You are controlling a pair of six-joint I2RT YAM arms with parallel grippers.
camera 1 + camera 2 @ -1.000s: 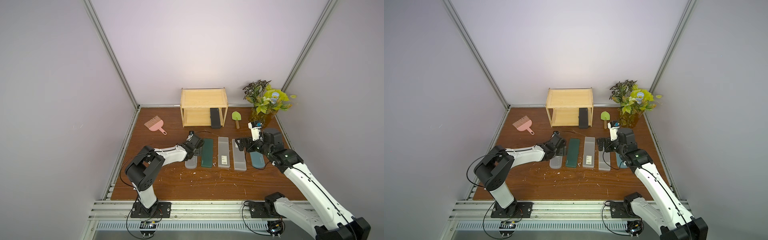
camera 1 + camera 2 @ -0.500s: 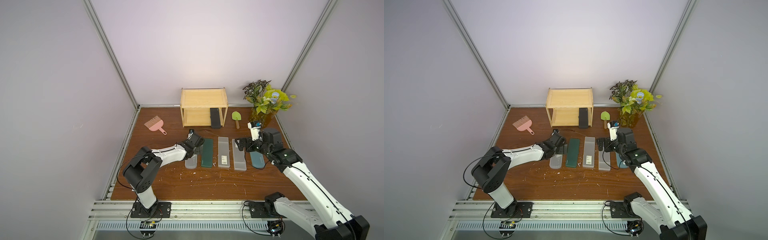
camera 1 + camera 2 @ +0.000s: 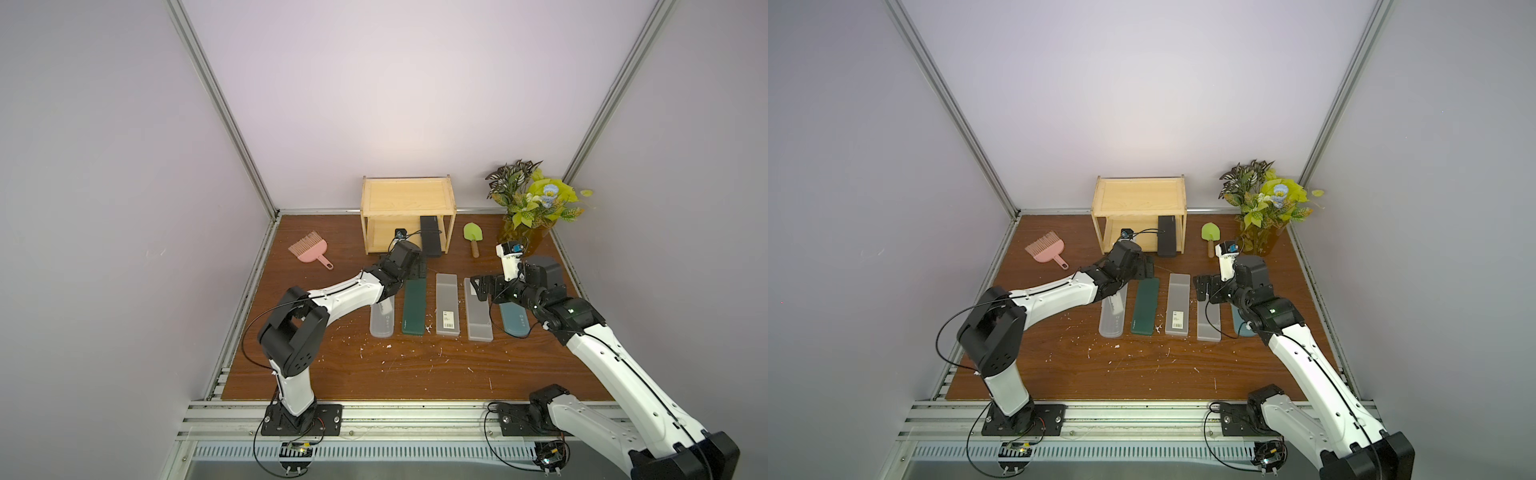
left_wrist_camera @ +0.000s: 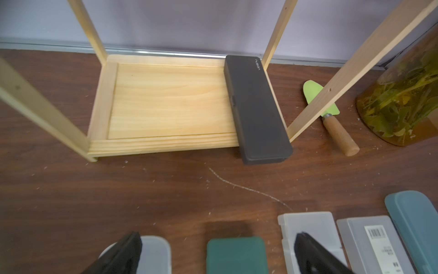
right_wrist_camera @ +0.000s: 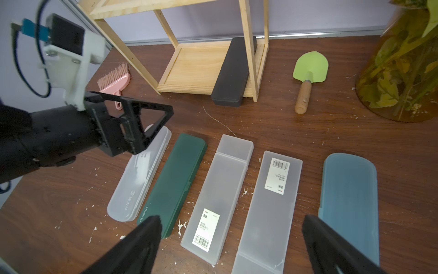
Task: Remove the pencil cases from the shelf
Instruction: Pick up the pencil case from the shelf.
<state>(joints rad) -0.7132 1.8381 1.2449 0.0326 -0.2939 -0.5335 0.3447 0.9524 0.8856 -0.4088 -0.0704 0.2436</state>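
Next, the left gripper moves down and outward onto the near end of the black pencil case (image 3: 432,249) (image 4: 265,149), which sticks off the shelf below and outward of the gripper.
The light wooden shelf (image 3: 407,203) stands at the back. One black pencil case (image 3: 430,237) lies on its lower board at the right, its near end sticking out over the front edge (image 4: 257,109). Five pencil cases lie in a row on the table: clear (image 3: 381,322), dark green (image 3: 414,307), two frosted grey (image 3: 447,303) (image 3: 480,320) and teal (image 3: 514,326). My left gripper (image 4: 218,239) is open and empty above the far ends of the clear and dark green cases, just in front of the shelf. My right gripper (image 5: 232,220) is open and empty over the frosted cases.
A pink dustpan brush (image 3: 309,251) lies left of the shelf. A green trowel (image 3: 473,237) lies to its right, with a plant in an amber vase (image 3: 528,216) beyond it. White specks litter the brown table (image 3: 374,365), which has walls on three sides.
My left gripper has opened and moved from the clear case back toward the shelf. The right arm has stayed almost still.
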